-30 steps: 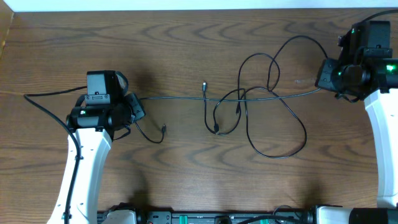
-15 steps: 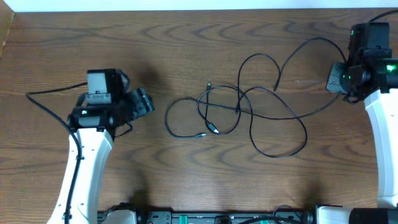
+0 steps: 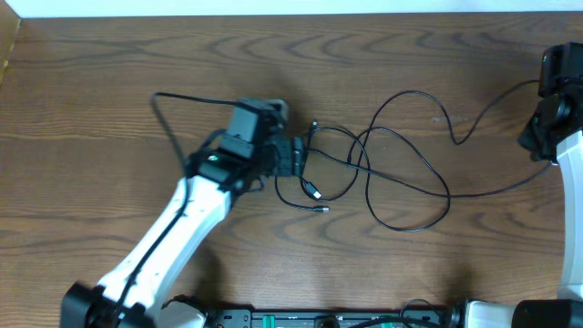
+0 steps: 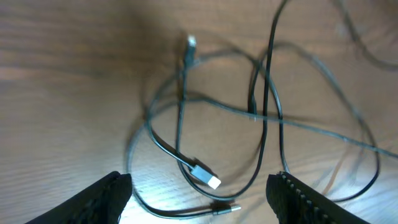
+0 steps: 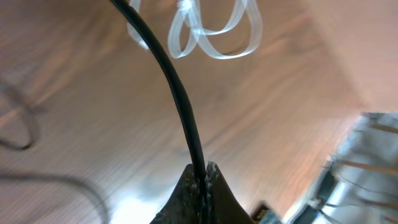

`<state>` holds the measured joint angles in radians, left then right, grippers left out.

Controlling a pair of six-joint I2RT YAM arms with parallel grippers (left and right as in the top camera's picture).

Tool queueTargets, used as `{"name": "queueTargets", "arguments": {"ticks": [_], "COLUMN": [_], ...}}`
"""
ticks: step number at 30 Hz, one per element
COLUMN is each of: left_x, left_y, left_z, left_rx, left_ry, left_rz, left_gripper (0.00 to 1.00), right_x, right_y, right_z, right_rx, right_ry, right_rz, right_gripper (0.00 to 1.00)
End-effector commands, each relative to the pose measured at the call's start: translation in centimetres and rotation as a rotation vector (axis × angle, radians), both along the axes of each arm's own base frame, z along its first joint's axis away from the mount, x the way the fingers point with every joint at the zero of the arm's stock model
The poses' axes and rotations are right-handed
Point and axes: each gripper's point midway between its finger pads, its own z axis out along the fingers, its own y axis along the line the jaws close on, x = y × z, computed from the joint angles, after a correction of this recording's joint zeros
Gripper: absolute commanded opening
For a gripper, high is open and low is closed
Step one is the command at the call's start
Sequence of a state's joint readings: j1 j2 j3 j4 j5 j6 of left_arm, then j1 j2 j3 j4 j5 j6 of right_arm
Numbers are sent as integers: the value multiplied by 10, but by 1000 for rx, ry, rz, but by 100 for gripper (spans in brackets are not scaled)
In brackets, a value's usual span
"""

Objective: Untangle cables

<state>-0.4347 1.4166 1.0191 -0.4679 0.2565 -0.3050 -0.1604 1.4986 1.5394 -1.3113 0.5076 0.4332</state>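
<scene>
Next, my left gripper goes to the right in the overhead view and down onto the arch of the flat plug's cable, since it arches across the other cables.
Thin black cables lie looped over one another on the wooden table, right of centre. My left gripper hangs open at the tangle's left edge. In the left wrist view its fingers stand wide apart low over the cables, with a flat plug and a small round plug between them. My right gripper is at the far right edge, shut on one black cable that runs up from its pinched fingertips. That strand trails left into the tangle.
The left arm's own thicker black cable arches over the table behind it. The table's far edge runs along the top. Mounting hardware lines the near edge. The right wrist view shows the table's edge and equipment beyond.
My left gripper opened and let go of the cable, then swung right to the tangle. The taut strand went slack and bunched up. My right gripper pulled further right with its cable.
</scene>
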Motion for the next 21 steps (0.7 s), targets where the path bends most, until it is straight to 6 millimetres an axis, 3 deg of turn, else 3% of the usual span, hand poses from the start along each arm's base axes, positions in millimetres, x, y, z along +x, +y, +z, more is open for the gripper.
{"name": "queueTargets", "arguments": {"ticks": [1, 4, 11, 15, 21], "left_x": [-4, -3, 22, 27, 43], "left_y": [-16, -27, -69, -94, -119], "left_z": [-22, -26, -2, -22, -51], "left_rx": [51, 44, -53, -93, -297], "left_ry": [37, 29, -154, -133, 35], "left_rz": [-56, -77, -132, -125, 143], "left_gripper": [73, 73, 73, 73, 73], "right_x": [26, 34, 33, 33, 32], "right_y": [46, 59, 60, 60, 60], "right_z": [-11, -11, -12, -12, -12], "right_rx": [228, 280, 289, 290, 292], "right_ry": [-22, -42, -44, -41, -37], "right_rz": [270, 355, 337, 337, 335], "right_gripper": [1, 1, 1, 1, 1]}}
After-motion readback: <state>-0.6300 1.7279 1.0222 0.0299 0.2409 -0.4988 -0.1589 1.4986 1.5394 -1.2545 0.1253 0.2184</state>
